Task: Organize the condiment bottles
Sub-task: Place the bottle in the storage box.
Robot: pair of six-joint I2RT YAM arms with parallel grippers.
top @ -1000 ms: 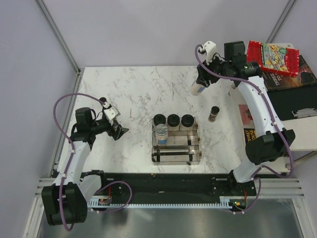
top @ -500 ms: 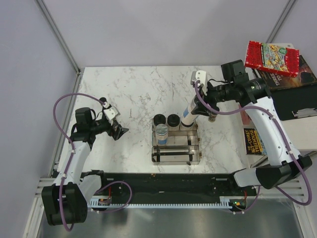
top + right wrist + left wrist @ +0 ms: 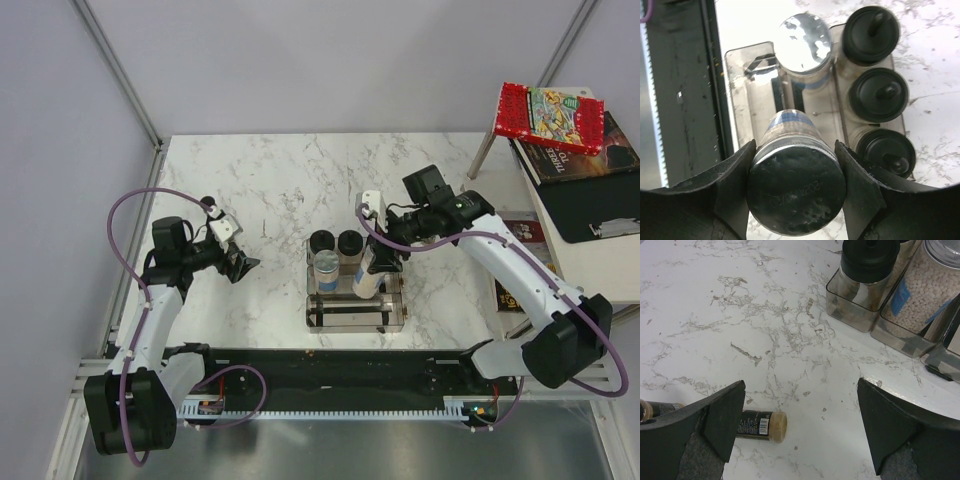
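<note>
My right gripper holds the bottle, whose lower end already points into the middle compartment [image 3: 367, 284] [image 3: 824, 117], so next I will lower it, tilt it upright and release it.
My right gripper [image 3: 378, 262] [image 3: 795, 170] is shut on a beige-filled, blue-labelled bottle [image 3: 367, 278] by its silver cap [image 3: 796, 190]. The bottle's lower end points into the middle compartment of the clear rack [image 3: 392, 318] [image 3: 738, 95]. A matching bottle [image 3: 328, 270] [image 3: 805, 44] stands at that compartment's left end. Black-lidded jars [image 3: 322, 243] [image 3: 349, 242] fill the back compartment, and the right wrist view shows three [image 3: 872, 30] [image 3: 877, 95] [image 3: 887, 152]. My left gripper [image 3: 240, 264] [image 3: 800, 405] stands open left of the rack. Below it a slim brown spice bottle [image 3: 760, 425] lies on its side.
The end of another lying bottle [image 3: 649, 410] shows at the left edge of the left wrist view. Stacked books with a red box [image 3: 550, 115] sit off the table's right side. A black rail [image 3: 350, 370] runs along the near edge.
My right arm has carried the silver-capped bottle from behind the rack forward and a little left to the rack's middle compartment. The left arm has not moved.
</note>
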